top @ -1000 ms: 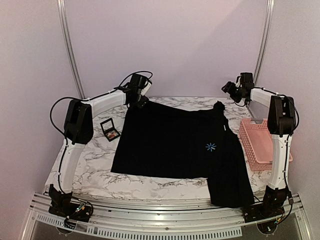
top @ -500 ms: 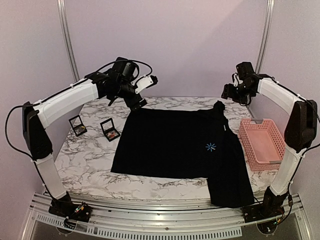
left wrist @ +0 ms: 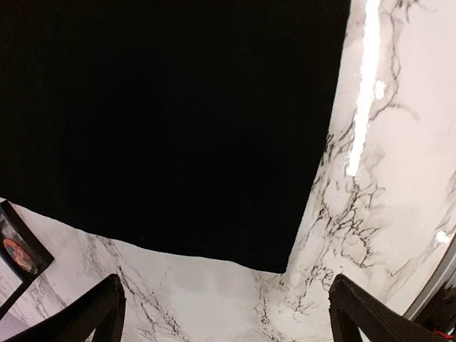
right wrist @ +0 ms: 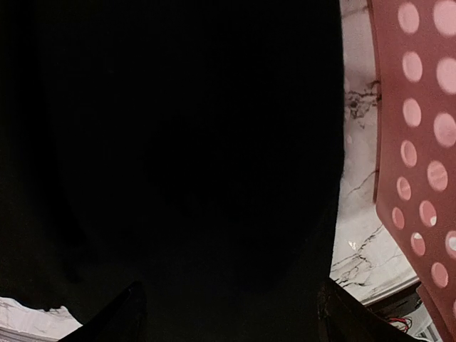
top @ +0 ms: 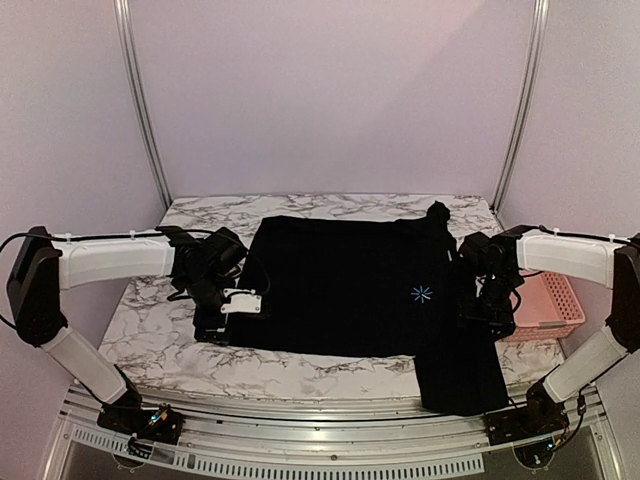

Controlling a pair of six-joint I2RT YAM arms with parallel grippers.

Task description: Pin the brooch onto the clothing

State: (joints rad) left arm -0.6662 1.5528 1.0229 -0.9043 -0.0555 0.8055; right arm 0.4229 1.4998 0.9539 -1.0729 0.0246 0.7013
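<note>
My open, empty right gripper will lower onto the shirt's side by the pink basket (right wrist: 235,303) below it and close its fingers on that black cloth.
The black T-shirt (top: 340,285) lies spread on the marble table, its light-blue starburst mark (top: 421,293) facing up. My left gripper (top: 208,325) hangs open and empty over the marble just off the shirt's lower left corner (left wrist: 278,256); its fingertips (left wrist: 100,317) stand wide apart. A small open black case with a reddish piece (left wrist: 16,249) lies at the left edge of the left wrist view. My right gripper (top: 488,312) is open and empty over the shirt's right side (right wrist: 185,142). No brooch shows clearly.
A pink perforated basket (top: 565,300) stands right of the shirt, close to my right gripper; it also shows in the right wrist view (right wrist: 420,142). The shirt's lower right part hangs over the table's front edge (top: 460,385). Metal rails run along the front.
Both arms have swung down from the table's back to low over its front half. The left now covers the small black cases in the top view; the right sits beside the basket.
</note>
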